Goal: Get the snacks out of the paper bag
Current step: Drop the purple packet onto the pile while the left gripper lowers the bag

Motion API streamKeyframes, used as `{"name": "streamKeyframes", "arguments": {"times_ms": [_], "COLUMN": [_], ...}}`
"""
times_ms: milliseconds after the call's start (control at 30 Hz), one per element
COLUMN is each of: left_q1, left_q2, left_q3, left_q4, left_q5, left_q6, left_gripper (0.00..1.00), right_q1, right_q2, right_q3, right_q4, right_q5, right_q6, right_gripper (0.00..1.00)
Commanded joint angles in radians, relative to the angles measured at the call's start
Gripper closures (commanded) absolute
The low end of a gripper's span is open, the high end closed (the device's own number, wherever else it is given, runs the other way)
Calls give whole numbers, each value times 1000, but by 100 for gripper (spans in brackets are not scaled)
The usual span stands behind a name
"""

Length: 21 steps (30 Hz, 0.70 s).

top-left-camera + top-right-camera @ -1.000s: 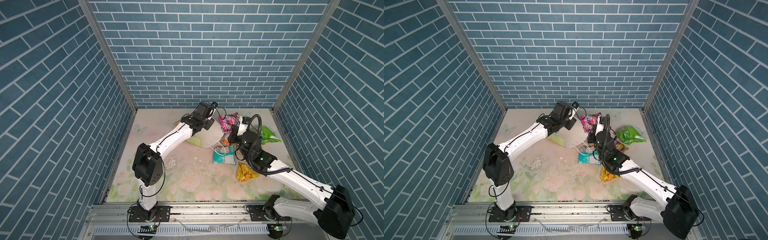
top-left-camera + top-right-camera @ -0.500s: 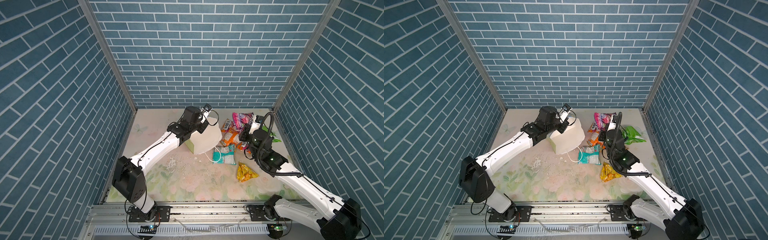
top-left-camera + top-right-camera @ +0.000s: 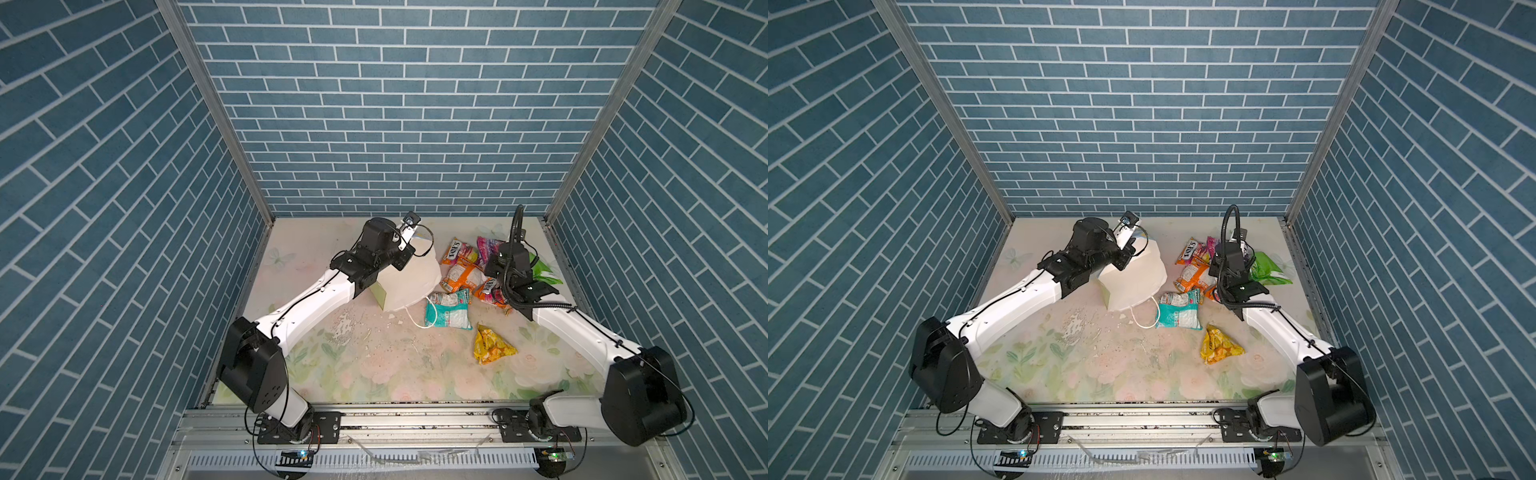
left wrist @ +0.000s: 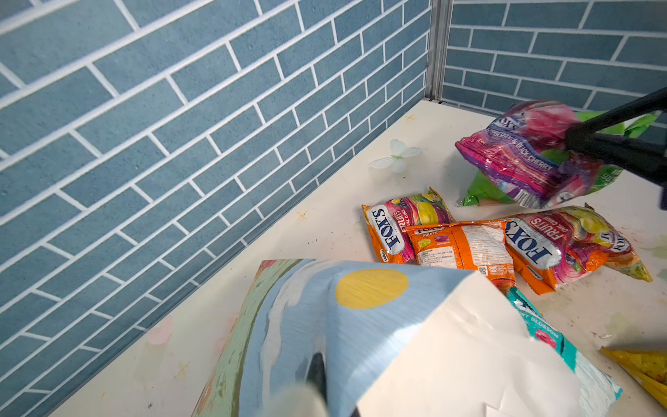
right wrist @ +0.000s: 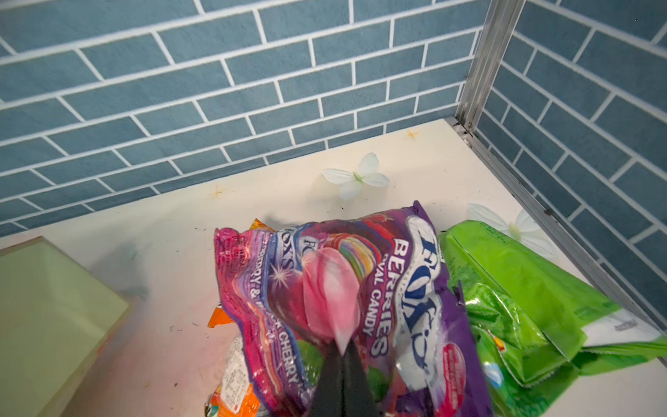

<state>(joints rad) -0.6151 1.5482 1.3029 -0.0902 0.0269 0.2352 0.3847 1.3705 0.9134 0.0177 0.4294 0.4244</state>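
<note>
My right gripper should next move down toward the orange FOX'S packets below it and let go of the pink-purple packet (image 5: 361,281), which is already hanging clear of the bag.
The paper bag (image 3: 411,278) hangs tilted, mouth down toward the table, with my left gripper (image 4: 317,364) shut on its sky-painted face (image 4: 361,325). Its white cord handle (image 3: 419,316) trails on the table. My right gripper (image 5: 341,352) is shut on a pink-purple FOX'S packet (image 5: 361,281), held up to the left of the bright green packet (image 5: 523,289). Three orange FOX'S packets (image 3: 463,277) lie between bag and right gripper in both top views. A teal-and-white packet (image 3: 449,309) lies by the bag's mouth. A yellow-orange packet (image 3: 492,348) lies nearer the front. The bag's inside is hidden.
Blue brick walls (image 3: 399,124) close in the back and both sides. The table (image 3: 374,374) has a floral print with scuffed white patches at its middle. A metal rail (image 3: 415,419) with both arm bases runs along the front edge.
The left gripper has pulled the bag a little to the left. The right gripper has carried the pink-purple packet to the right. The right arm has moved in the last half second.
</note>
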Motion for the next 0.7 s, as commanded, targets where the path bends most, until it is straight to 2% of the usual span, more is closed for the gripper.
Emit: {"name": "streamKeyframes", "arguments": {"times_ms": [0,233,400,467,533,667], "left_q1": [8,11,11,11,11,11], "left_q2": [-44,-56,-63,-63,-62,-57], "left_q3": [-34,-53,-73,-80,-83,-78], "left_q4": [49,61,75,81,83,75], "left_q5": [2,11,27,24,25,29], "left_q6": [-10,-21,-31,-33,-35,-36], "left_gripper": [100,100,100,100,100,100], "right_q1": [-29,-60,-71,-72,-72,-71], "right_q2": [72,198,215,209,195,139], "right_q3": [76,169,181,181,180,167], "right_q4": [15,-43,-54,-56,-56,-43], "right_q5": [-42,-126,-149,-169,-188,-236], "right_q6": [31,56,51,53,53,47], "right_gripper": [100,99,70,52,45,38]}}
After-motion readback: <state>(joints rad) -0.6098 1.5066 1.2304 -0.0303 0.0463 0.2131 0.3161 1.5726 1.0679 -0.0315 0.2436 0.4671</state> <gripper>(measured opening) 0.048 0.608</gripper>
